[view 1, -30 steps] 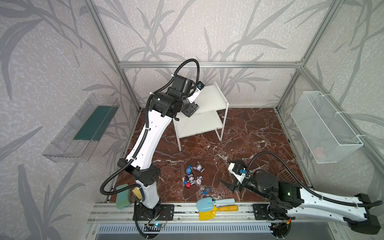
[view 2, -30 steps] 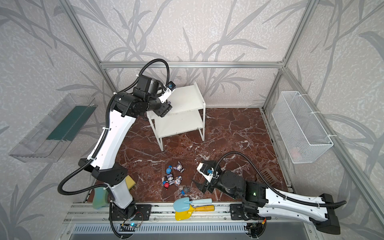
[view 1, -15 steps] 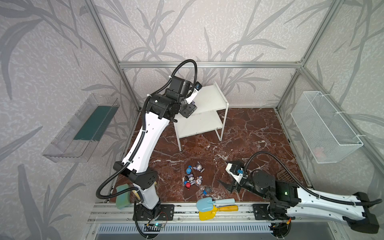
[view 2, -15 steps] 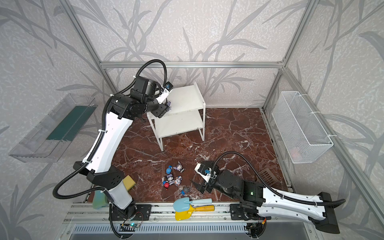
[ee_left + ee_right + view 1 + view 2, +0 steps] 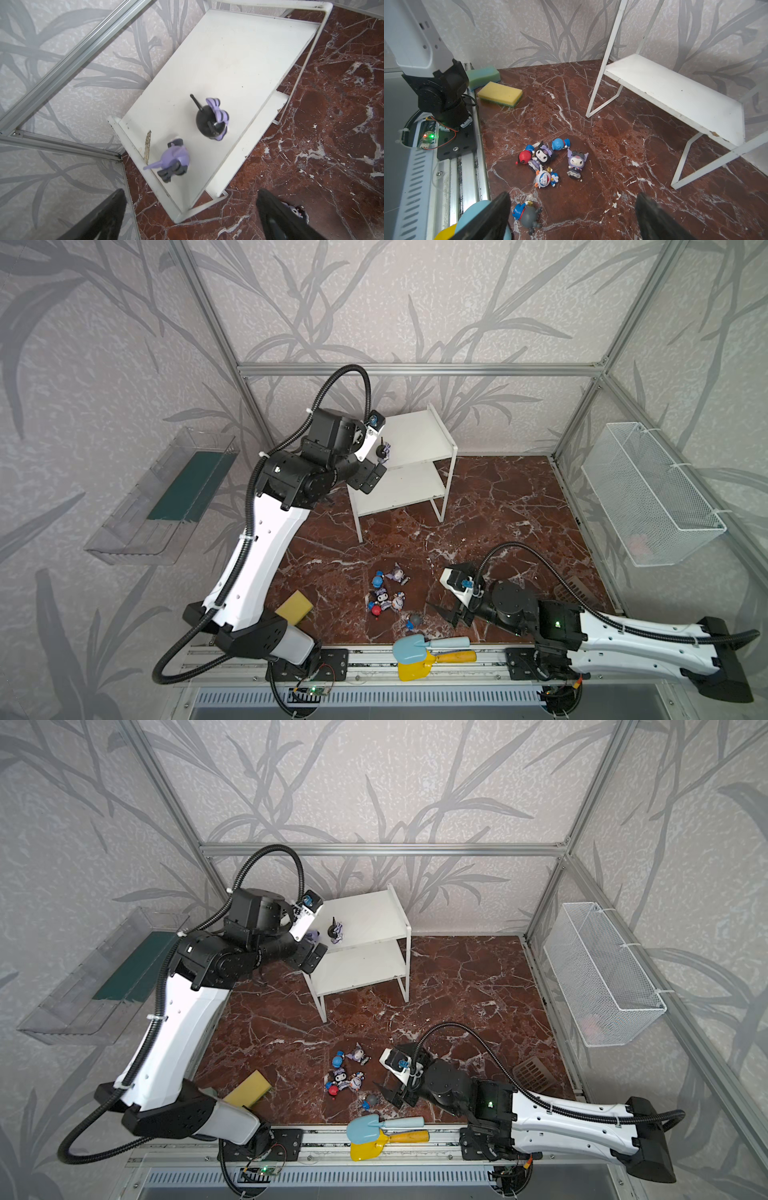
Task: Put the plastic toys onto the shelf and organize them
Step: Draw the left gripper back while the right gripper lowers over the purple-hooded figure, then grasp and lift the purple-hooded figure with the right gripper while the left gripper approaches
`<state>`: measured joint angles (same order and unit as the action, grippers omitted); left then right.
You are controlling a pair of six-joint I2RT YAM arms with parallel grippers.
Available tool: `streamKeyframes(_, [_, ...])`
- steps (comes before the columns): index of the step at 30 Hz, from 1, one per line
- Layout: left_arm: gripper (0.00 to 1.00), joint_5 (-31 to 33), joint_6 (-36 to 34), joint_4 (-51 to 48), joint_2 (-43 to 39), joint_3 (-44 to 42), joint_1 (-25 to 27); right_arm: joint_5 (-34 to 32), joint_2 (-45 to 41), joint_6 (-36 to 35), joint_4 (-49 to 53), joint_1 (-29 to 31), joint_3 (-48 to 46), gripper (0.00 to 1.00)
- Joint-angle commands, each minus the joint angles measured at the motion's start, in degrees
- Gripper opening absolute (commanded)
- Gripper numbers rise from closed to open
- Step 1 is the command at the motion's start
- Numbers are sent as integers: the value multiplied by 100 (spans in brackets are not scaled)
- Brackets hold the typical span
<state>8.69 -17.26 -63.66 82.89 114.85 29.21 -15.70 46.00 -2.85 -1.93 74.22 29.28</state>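
Note:
Next, my right gripper needs to move outward, tilt downward and lower around the purple toy's dark skirt (image 5: 403,579) (image 5: 574,173), since that toy lies below and outward of it.
The white two-tier shelf (image 5: 419,435) (image 5: 365,919) stands at the back. On its top board (image 5: 228,68) stand two plastic toys, a black one (image 5: 208,121) (image 5: 336,930) and a purple one (image 5: 176,160). My left gripper (image 5: 191,198) hovers open beside the shelf's left end, holding nothing. Several more toys (image 5: 386,597) (image 5: 345,1077) lie on the marble floor: red (image 5: 524,156), black (image 5: 543,155), blue (image 5: 560,143), purple (image 5: 576,162), white (image 5: 545,178) and grey (image 5: 529,216). My right gripper (image 5: 573,198) (image 5: 451,612) is open and low, just right of the grey toy.
A yellow sponge (image 5: 294,608) (image 5: 500,94) and a green sponge (image 5: 483,75) lie at the front left. Blue (image 5: 428,645) and yellow (image 5: 415,668) shovels rest on the front rail. A wire basket (image 5: 652,493) hangs on the right wall, a clear tray (image 5: 166,497) on the left.
My left gripper has opened wider and drawn back slightly from the shelf's top board, where the toys stand free. The right gripper has edged left toward the floor toys.

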Motion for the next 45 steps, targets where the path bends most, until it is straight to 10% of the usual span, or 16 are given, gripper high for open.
streamKeyframes(1, [99,51,481,339,-666,-845,103,133,344,193,-413,36,51,93])
streamKeyframes(18, [99,-593,1153,191,-2917,-3507,254,633,3251,1855,-571,-694,898,72])
streamKeyframes(45, [99,-1012,1392,1075,-3193,-4831,260,1262,5603,1590,-37,-1417,2214,55])
